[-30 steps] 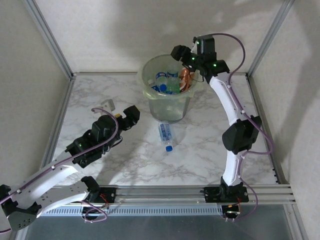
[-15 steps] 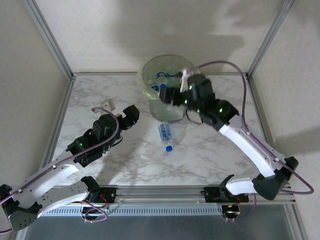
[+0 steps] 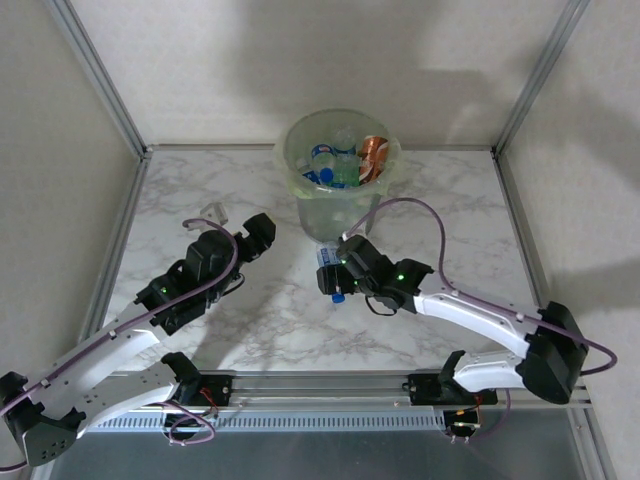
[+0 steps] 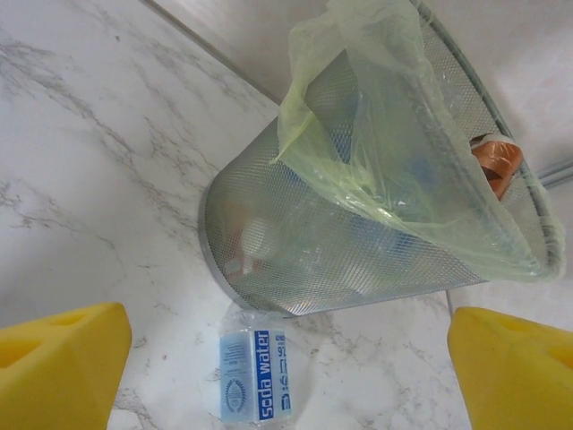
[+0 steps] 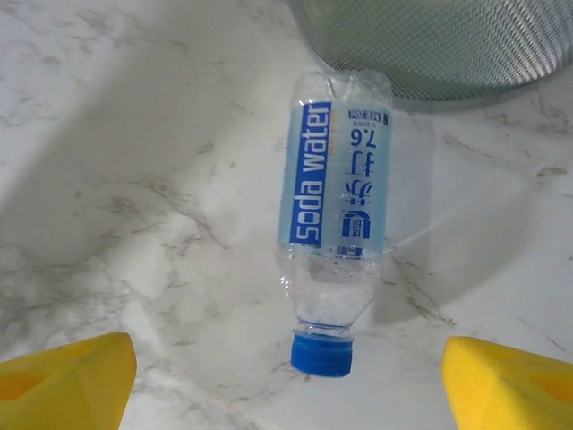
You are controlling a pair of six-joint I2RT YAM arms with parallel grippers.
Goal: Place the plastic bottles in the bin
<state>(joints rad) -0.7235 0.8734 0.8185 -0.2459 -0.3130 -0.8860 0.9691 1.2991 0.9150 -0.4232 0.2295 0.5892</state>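
The robot's right gripper will next lower its open fingers around the clear part of the bottle below it, as they are already wide apart on either side.
One clear plastic bottle (image 5: 336, 215) with a blue "soda water" label and a blue cap (image 5: 320, 352) lies on the marble table just in front of the bin (image 3: 340, 165). The bin is a mesh bucket lined with a pale green bag and holds several bottles, one of them orange-labelled (image 3: 373, 153). My right gripper (image 3: 330, 280) hovers low over the lying bottle (image 3: 329, 262), open, its yellow fingers (image 5: 63, 381) wide on either side of the cap end. My left gripper (image 3: 262, 232) is open left of the bin, facing the bin (image 4: 376, 206) and the bottle (image 4: 255, 367).
Metal frame posts and walls close in the table at the back and sides. The bin's base (image 5: 448, 45) stands just beyond the bottle's bottom end.
My right arm swung from above the bin down to the table over the lying bottle, its jaws opening. The orange-labelled bottle now lies in the bin. The left arm barely moved.
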